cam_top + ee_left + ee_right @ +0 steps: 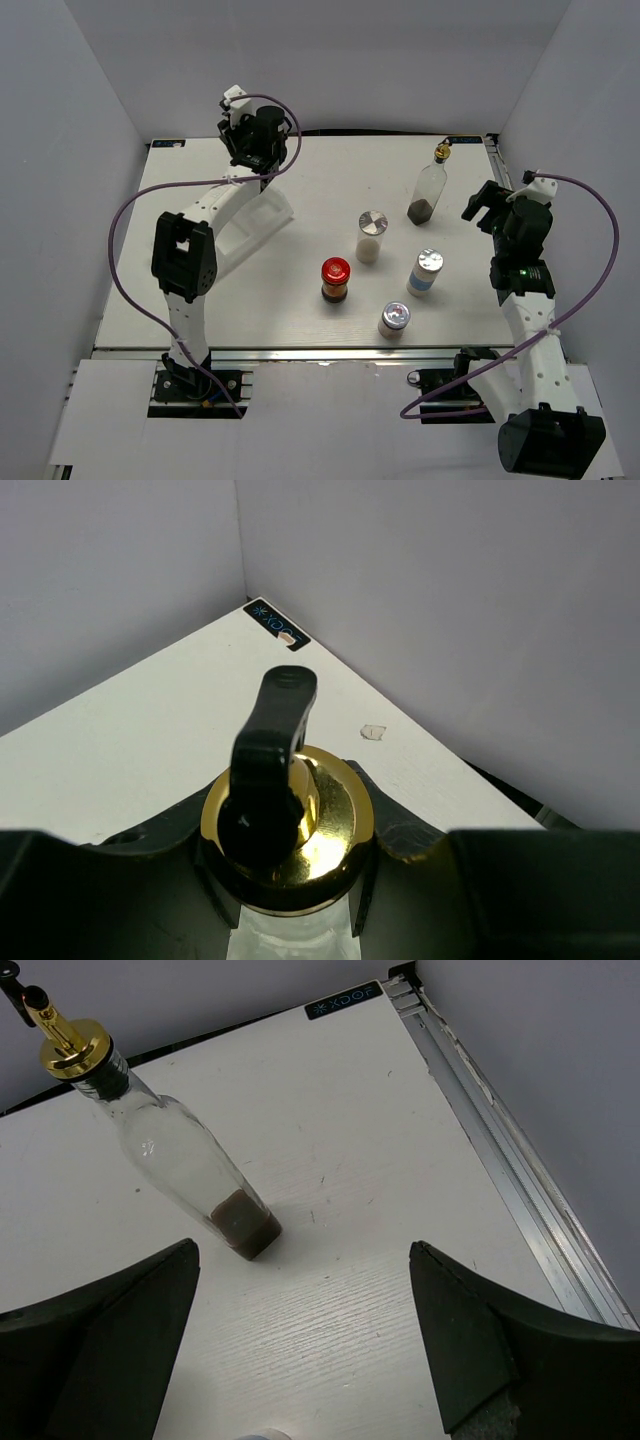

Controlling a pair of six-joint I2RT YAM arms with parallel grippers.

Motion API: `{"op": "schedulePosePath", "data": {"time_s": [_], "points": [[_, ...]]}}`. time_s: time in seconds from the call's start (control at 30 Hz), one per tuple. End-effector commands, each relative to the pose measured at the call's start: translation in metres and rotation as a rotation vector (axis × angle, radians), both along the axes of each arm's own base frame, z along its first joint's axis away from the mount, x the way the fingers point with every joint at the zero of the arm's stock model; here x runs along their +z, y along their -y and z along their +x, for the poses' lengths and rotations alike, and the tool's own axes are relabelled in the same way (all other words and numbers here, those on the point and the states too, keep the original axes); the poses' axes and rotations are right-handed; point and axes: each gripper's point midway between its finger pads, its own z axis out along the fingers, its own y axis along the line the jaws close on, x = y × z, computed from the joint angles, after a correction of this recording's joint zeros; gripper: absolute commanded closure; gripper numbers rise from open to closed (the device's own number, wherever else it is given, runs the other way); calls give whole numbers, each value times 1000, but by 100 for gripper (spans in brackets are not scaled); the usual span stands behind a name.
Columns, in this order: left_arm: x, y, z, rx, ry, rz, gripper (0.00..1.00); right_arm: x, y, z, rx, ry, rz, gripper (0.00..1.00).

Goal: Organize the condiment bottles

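Note:
My left gripper moves down slightly next and brings the held clear glass bottle down at the white rack's far end. Open space shows there beside my wrist.
My left gripper (pixel 255 140) is at the table's far left and is shut on the neck of a clear glass bottle. In the left wrist view the gripper (pixel 290 880) clamps just under the bottle's gold pourer top (pixel 300 825) and black spout. A second tall bottle (pixel 430 190) with dark sauce stands at the back right. It also shows ahead and to the left of my open right gripper (pixel 302 1250) as a slim clear bottle (pixel 180 1160). On the table's middle stand a red-capped jar (pixel 335 280) and three silver-lidded shakers (pixel 372 235), (pixel 426 270), (pixel 394 320).
A white rack (pixel 272 212) lies under the left arm's forearm, mostly covered by it. Grey walls close in the table on three sides. A metal rail (pixel 520 1170) runs along the right edge, near my right gripper (pixel 490 205).

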Motion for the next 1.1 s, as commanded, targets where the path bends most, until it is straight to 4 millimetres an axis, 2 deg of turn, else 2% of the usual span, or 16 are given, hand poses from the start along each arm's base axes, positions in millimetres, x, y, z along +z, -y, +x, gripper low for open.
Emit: {"op": "schedulePosePath", "data": {"time_s": [0.0,0.33,0.53,0.73,0.8,0.83,0.97,1.0,1.03,1.07], "points": [[50,-15,-16,64,178,-81,100,6,4,4,-22,32,-6,11],[26,-23,-13,163,189,-63,100,6,5,3,-27,31,-12,11],[9,-23,-8,162,199,-66,100,3,5,4,-25,14,-17,11],[-7,-20,-1,162,176,-55,89,6,5,2,-22,17,-17,11],[-10,-19,0,159,170,-54,80,8,4,1,-19,23,-16,11],[-10,-19,0,153,168,-56,66,8,3,1,-13,23,-12,11],[-9,-19,-3,129,165,-59,39,17,-1,1,11,42,-8,11],[-8,-18,-6,108,162,-62,30,18,-4,1,25,41,-7,10],[-8,-18,-8,102,164,-68,18,24,-5,1,31,51,-8,11],[-7,-18,-9,87,166,-74,11,27,-6,0,40,56,-7,11]]}}
